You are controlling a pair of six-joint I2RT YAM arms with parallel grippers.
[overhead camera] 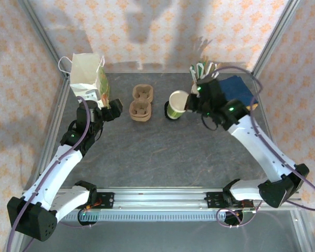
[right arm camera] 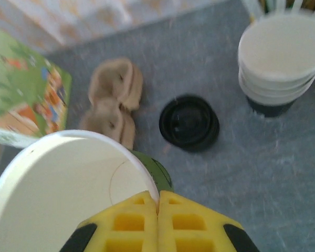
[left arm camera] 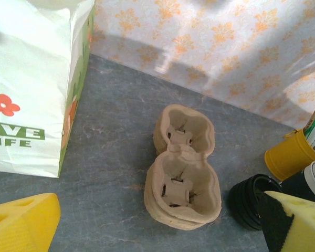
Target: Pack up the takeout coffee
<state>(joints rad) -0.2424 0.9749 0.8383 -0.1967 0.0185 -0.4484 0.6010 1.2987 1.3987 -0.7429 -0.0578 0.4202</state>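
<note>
My right gripper draws the cup back, lowers it and releases next. Bare tabletop, free of lids and carrier, lies below and back from my gripper.
My right gripper is shut on the cream rim of the takeout coffee cup, an open paper cup with a lime green outer wall and no lid on it. In the top view the cup hangs tilted at my right gripper, just above a black round lid that lies on the table. The same lid sits beyond the cup in the right wrist view. My left gripper stands open next to the bag, with nothing between its fingers.
A white paper bag with green print stands at the back left. The brown pulp carrier lies between the bag and the lid. A stack of cream-rimmed cups, straws and a yellow box with blue napkins on top crowd the back right.
</note>
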